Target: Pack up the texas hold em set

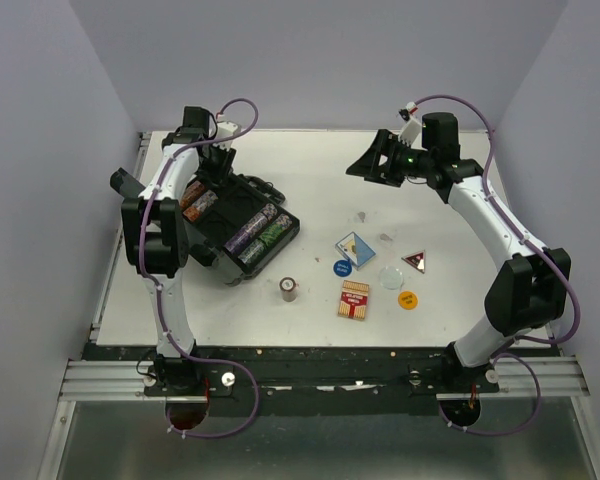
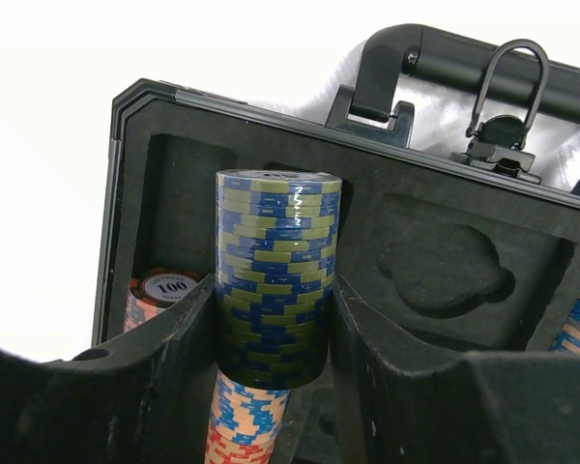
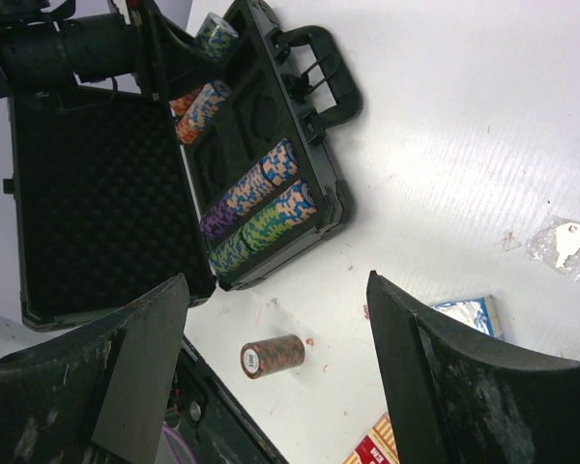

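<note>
My left gripper lowers the chip stack into the slot's far end (image 1: 223, 186) next, just past the peach-and-blue row. It then opens, since that end is still empty.
The black case (image 1: 291, 226) lies open at the table's left, with rows of multicoloured chips (image 1: 258, 233) in its foam slots. My left gripper (image 1: 217, 178) is over the case, shut on a blue-and-olive chip stack (image 2: 275, 280) held above a peach-and-blue row (image 2: 242, 425). The handle (image 2: 464, 68) is at the case's far edge. My right gripper (image 1: 375, 165) is open and empty, high over the back right. A loose brown chip stack (image 1: 289, 289) stands on its end on the table, also in the right wrist view (image 3: 271, 355). A red deck (image 1: 355, 300), blue deck (image 1: 355, 248), blue button (image 1: 341, 267), clear button (image 1: 391, 277) and orange button (image 1: 408, 299) lie mid-table.
A small dark triangular piece (image 1: 415, 260) lies right of the blue deck. A key in a clear bag (image 3: 561, 242) lies further back. The case's foam-lined lid (image 3: 97, 193) stands raised along the base's edge, under my left arm.
</note>
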`<state>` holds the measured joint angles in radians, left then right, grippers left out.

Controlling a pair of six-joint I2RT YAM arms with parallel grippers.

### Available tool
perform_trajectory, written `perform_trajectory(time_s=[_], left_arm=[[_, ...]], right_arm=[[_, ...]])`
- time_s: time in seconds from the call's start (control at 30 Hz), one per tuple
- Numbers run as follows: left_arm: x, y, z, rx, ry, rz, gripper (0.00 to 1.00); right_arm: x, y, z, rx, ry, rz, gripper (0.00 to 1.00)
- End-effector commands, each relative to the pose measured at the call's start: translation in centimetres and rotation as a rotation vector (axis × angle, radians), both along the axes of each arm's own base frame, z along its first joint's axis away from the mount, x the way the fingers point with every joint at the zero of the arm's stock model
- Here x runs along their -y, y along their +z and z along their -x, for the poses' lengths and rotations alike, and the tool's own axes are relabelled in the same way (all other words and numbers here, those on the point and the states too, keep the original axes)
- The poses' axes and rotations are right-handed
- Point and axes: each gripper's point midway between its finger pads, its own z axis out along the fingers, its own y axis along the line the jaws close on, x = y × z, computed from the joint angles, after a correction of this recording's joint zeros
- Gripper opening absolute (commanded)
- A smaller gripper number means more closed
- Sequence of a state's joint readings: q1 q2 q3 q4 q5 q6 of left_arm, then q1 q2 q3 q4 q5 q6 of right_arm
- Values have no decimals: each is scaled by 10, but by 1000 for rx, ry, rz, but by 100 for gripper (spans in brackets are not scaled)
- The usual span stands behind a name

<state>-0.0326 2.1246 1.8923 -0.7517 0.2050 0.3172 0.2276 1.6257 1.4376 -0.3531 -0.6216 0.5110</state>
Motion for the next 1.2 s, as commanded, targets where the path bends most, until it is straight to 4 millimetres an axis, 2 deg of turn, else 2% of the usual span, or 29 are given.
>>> perform_trajectory(time_s=[0.0, 0.27, 0.73, 0.93, 1.17], left_arm=[[-9, -2, -9, 28, 37, -20, 0], [-8, -12, -9, 6, 49, -12, 0], [-9, -16, -6, -10, 55, -14, 0], [-11, -19, -2, -23, 48, -28, 16], [-14, -20, 0, -27, 54, -46, 50]], right_arm=[[5, 0, 4, 6, -9, 18, 82], [4, -2, 3, 1, -2, 15, 82], [5, -4, 3, -3, -4, 18, 82], [5, -5, 3, -5, -4, 19, 82], [4, -7, 3, -11, -2, 17, 82]])
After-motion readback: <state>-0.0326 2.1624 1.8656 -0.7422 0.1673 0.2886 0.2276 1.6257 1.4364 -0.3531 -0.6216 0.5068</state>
